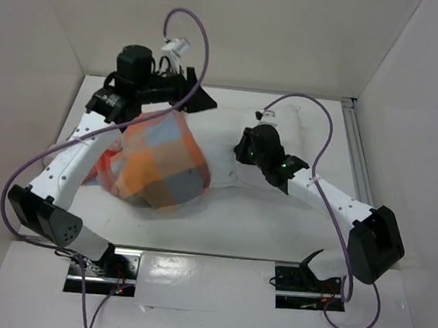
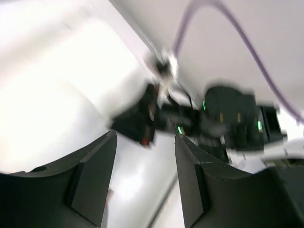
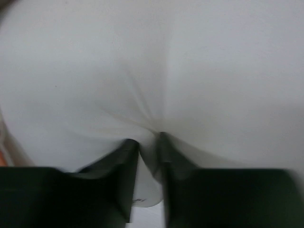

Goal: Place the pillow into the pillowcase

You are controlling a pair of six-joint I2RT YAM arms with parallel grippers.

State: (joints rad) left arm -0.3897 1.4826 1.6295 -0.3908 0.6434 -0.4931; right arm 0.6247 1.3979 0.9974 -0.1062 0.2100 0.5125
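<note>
The left gripper should drop down next onto the far end of the pillowcase's rim (image 1: 182, 120), turning its fingers toward the table, because much of the white pillow still lies uncovered to the right of the rim.
The checked pillowcase (image 1: 159, 164) bulges over the left part of the white pillow (image 1: 295, 140), which lies across the table toward the right. My right gripper (image 1: 245, 148) is shut on a pinched fold of the pillow (image 3: 152, 85); in the right wrist view the gripper (image 3: 148, 140) has white cloth squeezed between its fingers. My left gripper (image 1: 202, 99) is raised behind the pillowcase, open and empty. In the blurred left wrist view the left gripper (image 2: 145, 142) points at the pillow (image 2: 57, 80) and the right arm (image 2: 218, 114). The pillow's label is hidden.
White walls close the table at the back and both sides. A metal rail (image 1: 355, 158) runs along the right edge. Purple cables (image 1: 203, 42) loop above both arms. The arm mounts (image 1: 304, 285) sit at the near edge.
</note>
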